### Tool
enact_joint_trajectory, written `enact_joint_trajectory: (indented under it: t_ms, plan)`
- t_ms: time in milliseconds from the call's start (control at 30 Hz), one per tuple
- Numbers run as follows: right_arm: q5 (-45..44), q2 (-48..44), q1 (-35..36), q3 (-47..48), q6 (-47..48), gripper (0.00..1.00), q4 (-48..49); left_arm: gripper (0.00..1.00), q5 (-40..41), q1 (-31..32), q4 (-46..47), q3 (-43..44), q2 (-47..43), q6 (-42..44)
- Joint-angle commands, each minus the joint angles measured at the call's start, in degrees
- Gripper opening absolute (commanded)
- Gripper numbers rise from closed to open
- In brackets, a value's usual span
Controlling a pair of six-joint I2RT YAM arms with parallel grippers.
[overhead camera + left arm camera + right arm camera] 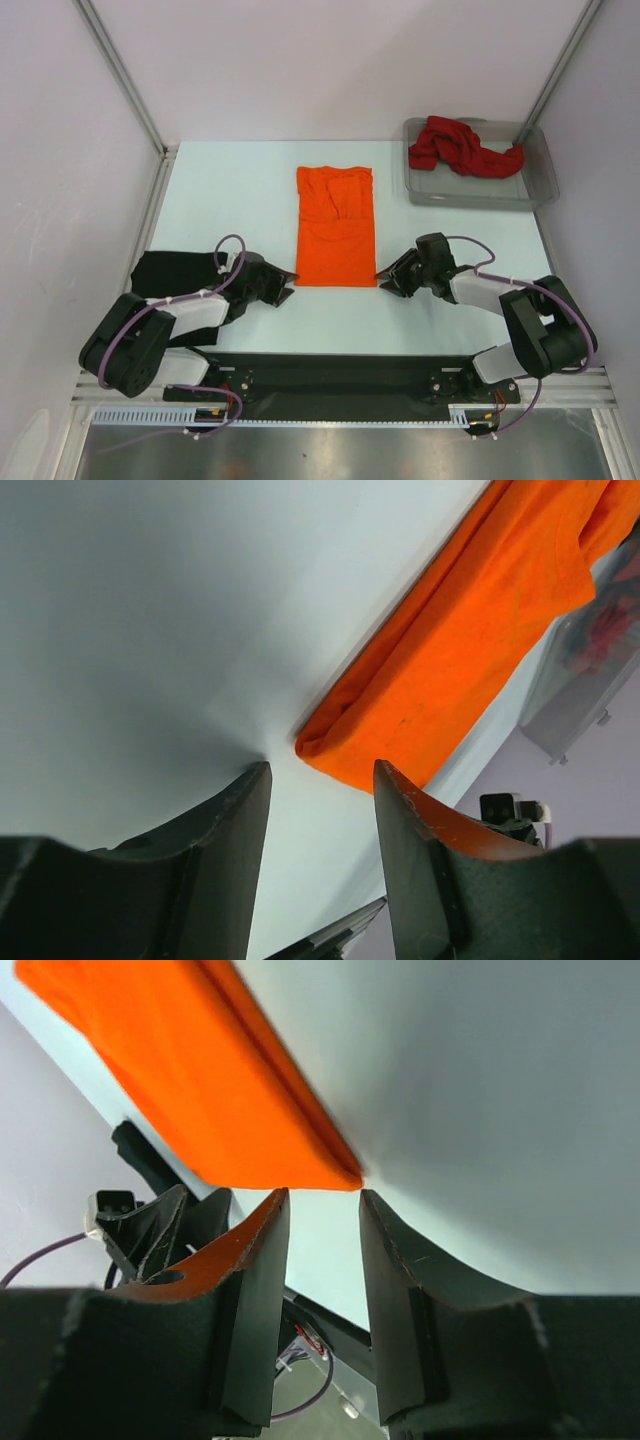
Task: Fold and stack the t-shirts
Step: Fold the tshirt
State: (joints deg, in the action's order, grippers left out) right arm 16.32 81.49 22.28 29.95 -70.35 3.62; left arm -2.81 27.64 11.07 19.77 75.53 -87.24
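Observation:
My left gripper should next slide low and close on the near corner of the orange t-shirt [336, 225], the one facing the black t-shirt, because the t-shirt is still beyond the fingers.
The orange t-shirt [336, 225] lies folded into a long strip in the middle of the table. My left gripper [287, 291] is open and empty, low on the table just short of the shirt's near left corner [312, 746]. My right gripper [385, 280] is open and empty, just short of the near right corner [345, 1177]. The dark red t-shirt [462, 147] lies crumpled in the clear grey tray [480, 193] at the back right. The black t-shirt [172, 271] lies on the left, partly under my left arm.
The tray stands at the table's back right corner, by the wall. A metal frame post [118, 70] rises at the back left. The arm bases and a black rail [330, 375] run along the near edge.

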Motion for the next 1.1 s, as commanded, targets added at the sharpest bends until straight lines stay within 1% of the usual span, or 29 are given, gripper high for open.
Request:
enact_joint_trajectory:
  t_ms: [0,133,333,400,500,533,600,633,667,767,833,1067]
  plan:
    - [-0.1,2.3,0.7,-0.2,-1.6,0.40,1.3,0.52,2.7,0.4,-1.1,1.7,1.8,-2.1]
    - [-0.4,2.6,1.5,-0.9,-2.3,0.41,1.6,0.48,2.6,0.4,-1.2,2.2,3.7,-2.1]
    - [-0.6,3.4,2.0,-1.0,-2.9,0.43,1.8,0.45,2.6,0.4,-3.5,3.5,4.2,-1.4]
    - [-0.8,3.8,2.3,-1.3,-3.8,0.43,2.2,0.43,2.5,0.4,-2.7,3.4,4.5,-1.5]
    - [-0.8,4.4,2.8,-1.7,-5.5,0.43,2.4,0.35,1.7,0.4,-0.9,3.3,5.9,-1.4]
    - [-0.9,4.5,2.9,-1.7,-5.8,0.43,2.3,0.30,1.2,0.4,-0.8,3.5,6.3,-1.3]
    - [-1.1,4.6,3.1,-2.1,-6.3,0.42,3.0,0.27,1.1,0.4,-0.4,3.6,6.9,-1.1]
    - [-1.5,5.1,3.0,-1.9,-6.4,0.42,2.9,0.23,1.1,0.4,-0.4,3.5,6.9,-0.9]
    - [-1.6,5.5,2.9,-1.8,-6.6,0.41,3.1,0.22,1.1,0.4,-0.5,3.4,6.7,-0.9]
    - [-1.8,7.2,2.4,-1.7,-6.3,0.36,4.0,0.18,0.9,0.3,0.3,2.6,6.5,-1.1]
    - [-1.3,7.6,2.2,-2.2,-6.0,0.36,4.1,0.15,0.7,0.4,1.1,2.0,6.7,-1.4]
    - [-2.2,7.5,0.6,-2.3,-5.3,0.35,2.4,0.12,0.0,0.4,3.0,1.4,6.9,-1.4]
